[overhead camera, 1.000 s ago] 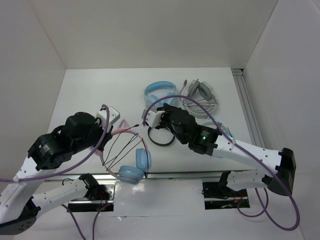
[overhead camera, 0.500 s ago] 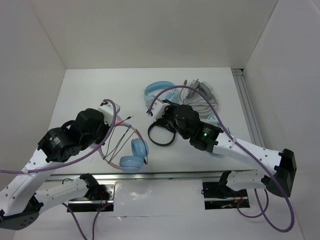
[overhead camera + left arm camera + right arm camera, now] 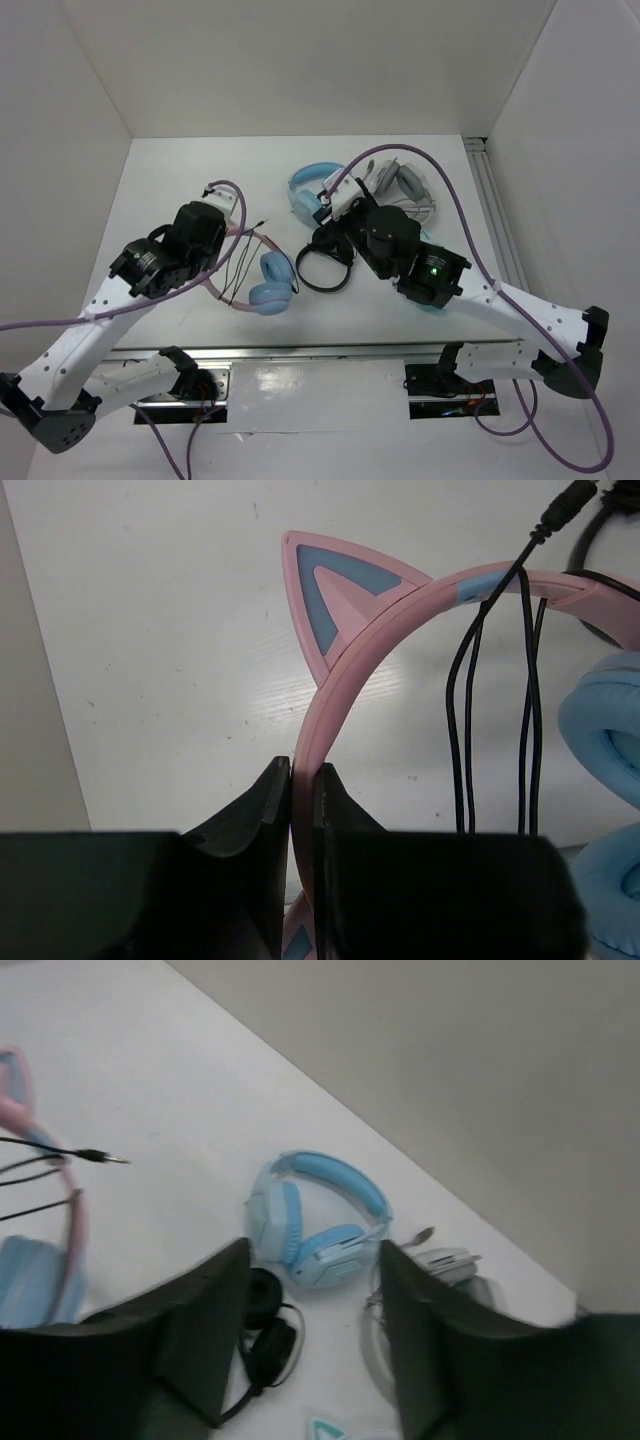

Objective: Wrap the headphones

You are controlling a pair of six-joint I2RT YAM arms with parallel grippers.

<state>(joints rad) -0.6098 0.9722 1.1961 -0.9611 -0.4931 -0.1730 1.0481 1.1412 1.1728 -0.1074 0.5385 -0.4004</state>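
Observation:
My left gripper should take the pink headband point(image 3: 400, 610) outward and down onto bare tabletop beside the all-light-blue pair and release it, as the cable already loops across it.
The headphones point(image 3: 268, 285) have a pink cat-ear headband point(image 3: 400, 610) and light blue earcups point(image 3: 600, 710). They sit left of the table's middle. A thin dark cable point(image 3: 470, 700) runs in loops across the headband, and its plug point(image 3: 560, 505) sticks out free. My left gripper point(image 3: 302, 775) is shut on the headband just below a cat ear; in the top view the left gripper point(image 3: 222, 250) sits at the band's left side. My right gripper point(image 3: 312, 1250) is open and empty. In the top view the right gripper point(image 3: 328, 222) is apart from the pink pair.
An all-light-blue pair point(image 3: 315, 185) and a grey-white pair point(image 3: 405, 190) lie at the back. A black pair point(image 3: 322, 270) lies under the right gripper. A teal pair point(image 3: 435, 300) shows partly under the right arm. A rail point(image 3: 495, 210) lines the right edge.
My left arm carried the pink headphones away from the near edge toward the middle. My right gripper drew back to the right and its jaws widened.

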